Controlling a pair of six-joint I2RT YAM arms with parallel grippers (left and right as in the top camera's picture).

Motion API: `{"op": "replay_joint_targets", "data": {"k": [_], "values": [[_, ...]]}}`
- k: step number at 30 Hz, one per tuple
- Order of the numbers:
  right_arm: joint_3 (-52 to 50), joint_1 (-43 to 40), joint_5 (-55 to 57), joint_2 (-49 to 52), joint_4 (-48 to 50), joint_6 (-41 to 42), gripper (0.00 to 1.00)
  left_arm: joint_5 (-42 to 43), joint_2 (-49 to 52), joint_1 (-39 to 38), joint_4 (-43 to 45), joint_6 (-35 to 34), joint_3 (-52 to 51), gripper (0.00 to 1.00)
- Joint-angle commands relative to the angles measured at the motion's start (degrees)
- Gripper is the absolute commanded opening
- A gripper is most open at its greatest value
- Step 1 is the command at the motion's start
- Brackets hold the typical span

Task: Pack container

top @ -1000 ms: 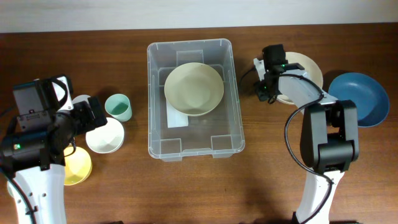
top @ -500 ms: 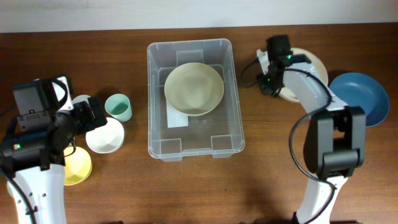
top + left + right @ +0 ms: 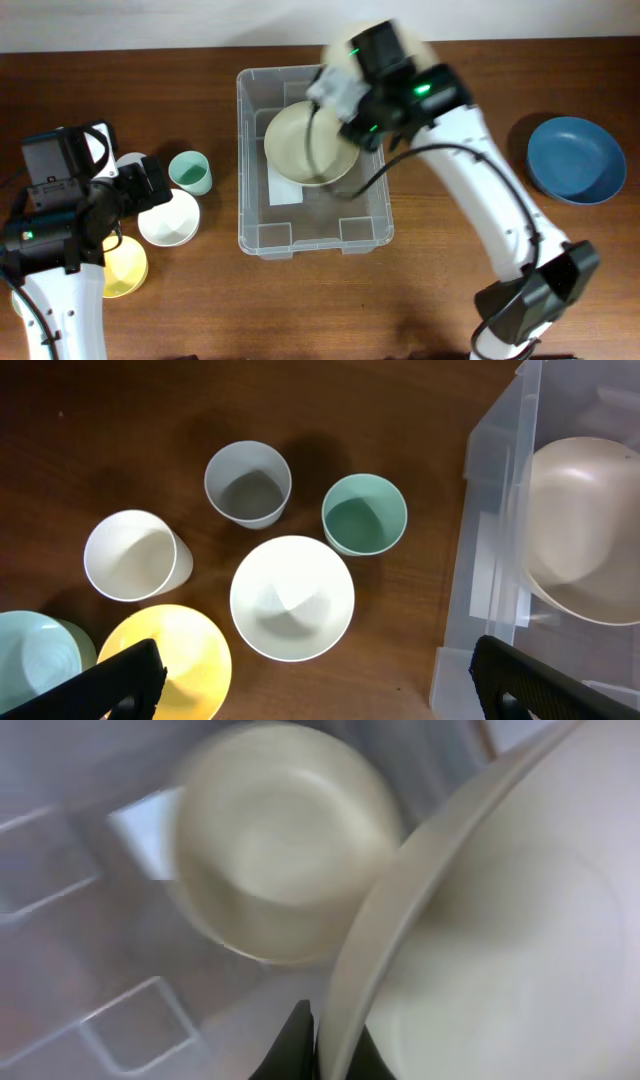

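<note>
I will move my right gripper down and to the left in the overhead view, because the container's cream bowl (image 3: 308,145) (image 3: 285,840) is below. Then I will nest the matching bowl and let it go.
The clear plastic container (image 3: 260,232) stands mid-table with a cream bowl (image 3: 300,145) inside; both also show in the right wrist view, the container (image 3: 90,960) and the bowl (image 3: 270,850). My right gripper (image 3: 352,100) is over the container's far right part, shut on the rim of a second cream bowl (image 3: 500,920) held tilted above it; that bowl's edge shows behind the arm (image 3: 345,45). My left gripper (image 3: 310,695) is open and empty above the white bowl (image 3: 291,597), left of the container (image 3: 490,560).
Left of the container: a teal cup (image 3: 190,172), a grey cup (image 3: 247,483), a white cup (image 3: 135,555), a white bowl, a yellow bowl (image 3: 125,268), a pale blue cup (image 3: 30,660). A blue bowl (image 3: 575,160) lies at the right.
My right gripper took the cream bowl from the right side of the table, lifted it and swung left over the container. The left arm has not moved.
</note>
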Motion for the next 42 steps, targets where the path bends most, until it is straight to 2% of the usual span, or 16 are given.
{"op": "replay_joint_targets", "data": {"k": [1,11,18,20,27,30,34,35,36,39,40,41,42], "values": [[0.6,3.1,-2.7,2.3,0.0,-11.1,0.04,0.6,0.0,0.2,-0.3,0.5,1.1,1.0],[0.6,4.6,-8.9,12.4,0.3,-12.4,0.04,0.6,0.0,0.2,-0.5,0.5,1.1,1.0],[0.6,5.0,-9.0,17.8,2.3,-12.4,0.05,0.7,0.0,0.2,-0.5,0.5,1.1,1.0],[0.6,5.0,-8.9,17.8,2.4,-12.2,0.22,0.7,0.0,0.2,-0.5,0.5,1.1,1.0],[1.3,4.9,-4.7,10.9,2.3,-10.4,0.39,0.7,0.0,0.2,-0.5,0.5,1.1,1.0],[3.4,4.1,2.3,6.1,3.2,-3.6,0.4,0.6,0.0,0.2,-0.5,0.5,1.1,1.0],[6.7,-1.3,12.1,-0.6,4.3,15.0,0.41,0.6,0.0,0.2,-0.5,0.5,1.1,1.0],[7.0,-3.5,12.9,-2.0,4.3,19.5,0.5,0.6,0.0,0.2,-0.5,0.5,1.1,1.0],[7.0,-6.7,12.9,-3.4,4.1,24.0,0.58,0.6,0.0,0.2,-0.5,0.5,1.1,1.0],[7.0,-18.2,12.7,-5.0,1.8,35.2,0.59,0.6,0.0,0.2,-0.5,0.5,1.1,1.0],[6.9,-22.8,12.7,-4.4,0.5,38.1,0.62,0.6,0.0,0.2,-0.5,0.5,1.1,1.0],[5.8,-30.1,12.7,-2.4,-0.9,40.3,0.7,0.6,0.0,0.2,-0.5,0.5,1.1,1.0],[4.9,-33.3,12.6,-0.9,-1.1,41.0,0.72,0.7,0.0,0.2,-0.5,0.5,1.1,1.0]]}}
